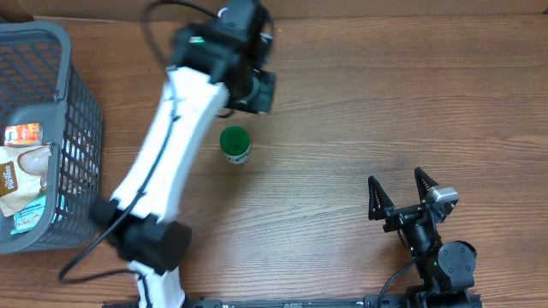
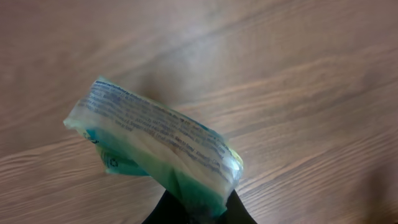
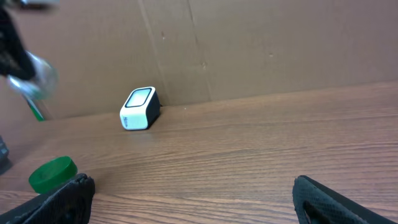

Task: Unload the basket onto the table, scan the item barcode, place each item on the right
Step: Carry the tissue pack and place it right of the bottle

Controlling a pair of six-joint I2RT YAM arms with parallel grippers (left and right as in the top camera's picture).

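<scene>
I need to move my left gripper down to the right in the overhead view and let go of the packet, because bare wood [image 1: 301, 151] beside the jar is below it there.
The item is a clear green-and-white packet [image 2: 155, 146] with printed text. My left gripper [image 2: 199, 214] is shut on its lower end and holds it above the wooden table. From overhead the left arm reaches to the far middle of the table, and its gripper head [image 1: 244, 60] hides the packet. A small white-and-black scanner [image 3: 140, 107] stands against the cardboard back wall. The packet [image 3: 34, 87] shows blurred to the left of it. My right gripper [image 1: 396, 180] rests open at the near right with nothing between its fingers [image 3: 329, 199].
A green-lidded jar [image 1: 235, 144] stands beside the left arm, also low left in the right wrist view [image 3: 53, 174]. A grey mesh basket [image 1: 77, 111] with several packets sits at the left edge. A cardboard wall [image 3: 249, 43] closes the far side.
</scene>
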